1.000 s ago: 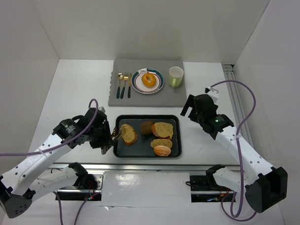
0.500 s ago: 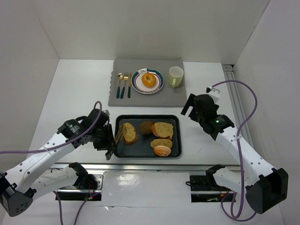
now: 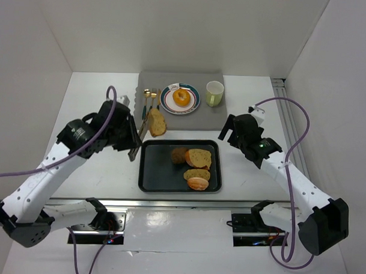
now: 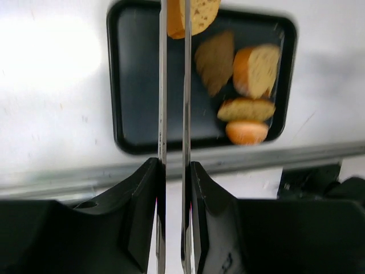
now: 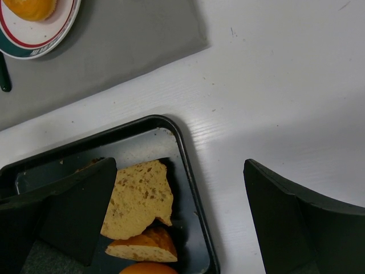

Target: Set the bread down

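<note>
I should move my left gripper outward next, then down over the plate to let go of the bread slice, because the plate's bare side beside the bagel (image 3: 168, 100) has room for the slice.
My left gripper (image 3: 133, 141) is shut on a pair of metal tongs (image 4: 174, 103). The tongs pinch the oval tan bread slice (image 3: 156, 121) with its golden crust, held in the air over the near left edge of the grey mat (image 3: 202, 116); it also shows in the left wrist view (image 4: 197, 16). The orange bagel ring (image 3: 182, 97) lies on the rimmed plate (image 3: 195, 102). My right gripper (image 5: 182, 211) is open and empty above the right edge of the black tray (image 5: 188, 154).
The black tray (image 3: 150, 172) holds a dark brown bun (image 3: 179, 155), two cut bread pieces (image 3: 200, 157) and an orange-and-cream bun (image 3: 198, 184). On the mat are gold cutlery (image 3: 149, 100) and a pale green cup (image 3: 214, 93). White walls stand on both sides.
My left arm has lifted the slice out of the tray with the tongs and carried it away from me to the mat's near left edge. The right arm has barely moved.
</note>
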Motion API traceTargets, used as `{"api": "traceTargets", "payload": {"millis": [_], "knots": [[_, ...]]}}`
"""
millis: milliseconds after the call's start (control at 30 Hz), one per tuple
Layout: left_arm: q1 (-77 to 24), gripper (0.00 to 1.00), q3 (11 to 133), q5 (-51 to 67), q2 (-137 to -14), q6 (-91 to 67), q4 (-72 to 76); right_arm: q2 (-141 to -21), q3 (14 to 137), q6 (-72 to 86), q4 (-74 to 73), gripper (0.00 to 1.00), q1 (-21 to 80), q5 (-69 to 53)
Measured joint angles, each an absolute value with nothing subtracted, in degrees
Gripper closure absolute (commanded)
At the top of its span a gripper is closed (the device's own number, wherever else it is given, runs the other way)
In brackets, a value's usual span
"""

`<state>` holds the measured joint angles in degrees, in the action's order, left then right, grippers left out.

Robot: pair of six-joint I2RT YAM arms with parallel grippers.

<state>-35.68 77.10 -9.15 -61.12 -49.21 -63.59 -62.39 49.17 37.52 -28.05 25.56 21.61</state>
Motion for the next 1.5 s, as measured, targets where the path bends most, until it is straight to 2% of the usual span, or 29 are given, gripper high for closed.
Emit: {"api": "traceTargets", "payload": {"millis": [267, 467, 667, 1133, 1167, 1200, 1233, 1333, 1367, 1500], "knots": [[-26.04, 1.0, 89.32, -9.87, -75.0, -41.74, -51.88, -62.41, 49.17, 37.67, -27.99, 0.01, 26.0, 21.78], [-17.65, 1.0, 92.79, 0.38, -88.64, -39.62, -39.99, -62.39, 49.17, 37.95, -28.27, 0.01, 26.0, 22.09], [-13.96, 1.0, 94.59, 7.14, -99.63, -39.27, -34.72, -61.93, 49.17, 38.33, -28.49, 0.01, 26.02, 22.35], [-13.3, 0.99, 93.38, 11.57, -103.42, -39.33, -31.38, -62.17, 49.17, 38.54, -28.75, 0.01, 26.02, 22.52], [-13.3, 0.89, 92.97, 11.55, -103.42, -39.29, -31.27, -62.17, 49.17, 38.54, -28.75, 0.01, 26.02, 22.52], [-13.3, 0.89, 92.62, 11.53, -103.46, -39.29, -31.29, -62.17, 49.17, 38.54, -28.75, 0.01, 26.02, 22.52], [-13.3, 0.77, 92.6, 11.53, -103.79, -39.16, -31.55, -62.17, 49.17, 38.54, -28.75, 0.01, 26.02, 22.52], [-13.3, 0.65, 92.64, 11.49, -105.16, -38.89, -31.7, -62.41, 49.17, 38.54, -28.75, 0.01, 26.02, 22.5], [-13.3, 0.54, 92.64, 11.51, -105.71, -38.89, -31.86, -62.5, 49.17, 38.54, -28.75, 0.01, 26.02, 22.5], [-12.95, 0.4, 92.64, 11.66, -106.69, -37.91, -32.93, -62.81, 49.17, 38.54, -28.75, 0.01, 26.02, 22.48]]}}
